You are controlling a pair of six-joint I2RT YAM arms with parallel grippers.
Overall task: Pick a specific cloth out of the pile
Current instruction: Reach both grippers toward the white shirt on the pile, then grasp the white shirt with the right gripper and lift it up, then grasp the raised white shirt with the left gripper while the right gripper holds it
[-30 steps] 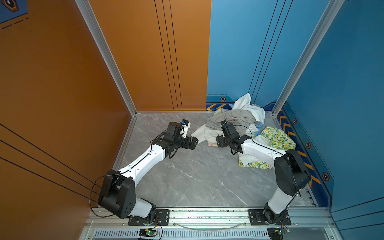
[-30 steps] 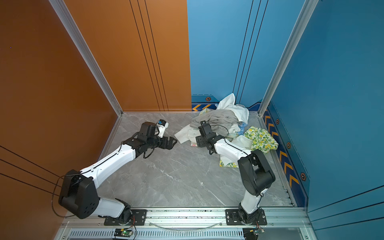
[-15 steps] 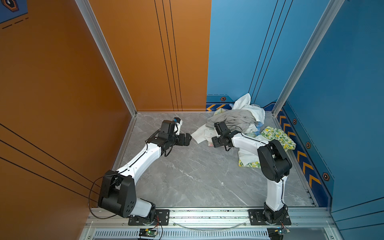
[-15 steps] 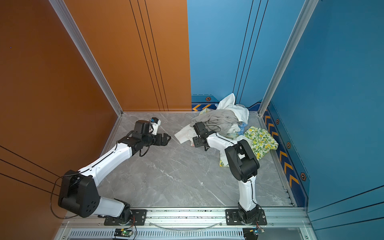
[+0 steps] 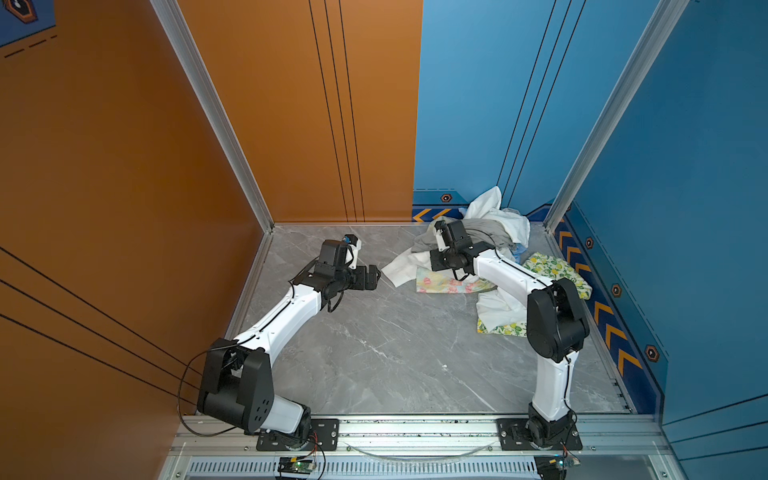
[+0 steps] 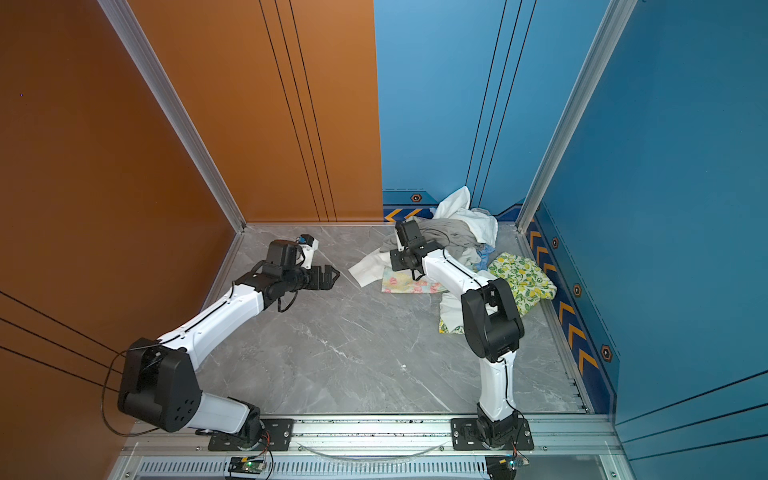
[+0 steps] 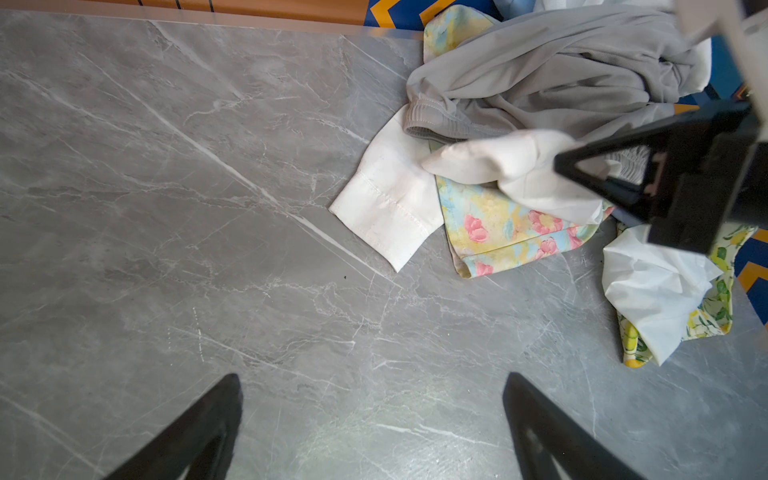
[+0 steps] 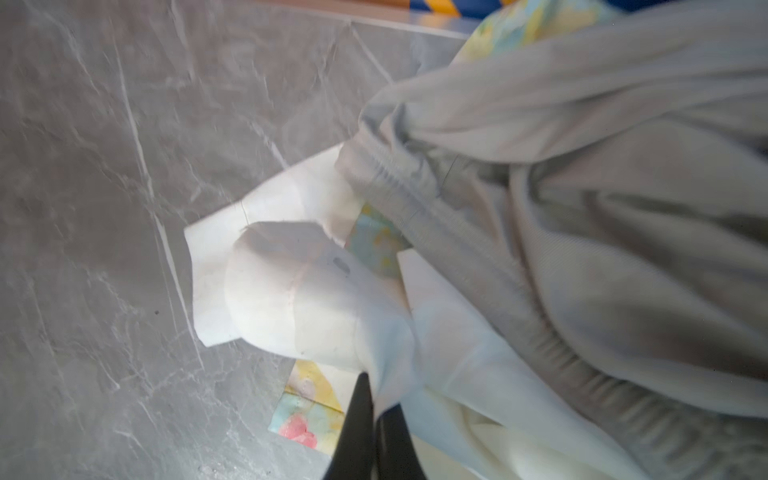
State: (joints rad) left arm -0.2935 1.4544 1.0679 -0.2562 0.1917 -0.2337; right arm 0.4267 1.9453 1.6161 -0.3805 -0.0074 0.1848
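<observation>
Next, my right gripper will lift the white cloth it holds, and my left gripper should move over and close on the hanging part, since my left gripper is still open and empty.
The cloth (image 5: 400, 266) (image 6: 367, 268) is a plain white shirt; its cuffed sleeve (image 7: 386, 208) lies flat on the grey floor at the left edge of the pile (image 5: 478, 237) (image 6: 449, 237). My right gripper (image 8: 374, 395) (image 7: 559, 164) is shut on a fold of this white cloth (image 8: 291, 291), which bunches up just above the floor. In both top views its fingers are hidden under the right wrist (image 5: 451, 257). My left gripper (image 7: 370, 376) (image 5: 374, 276) (image 6: 332, 276) hangs open over bare floor, left of the sleeve and apart from it.
A grey jersey garment (image 5: 482, 232) (image 8: 582, 208) lies over the pile. A pastel floral cloth (image 5: 449, 284) (image 7: 498, 232) sits under the white fold. The lemon-print cloth (image 5: 552, 270) lies by the blue right wall (image 5: 665, 208). The orange wall (image 5: 124, 166) stands left.
My right gripper has shut on the white cloth's fold after shifting a little back and left. My left gripper, still open, drew slightly left and back.
</observation>
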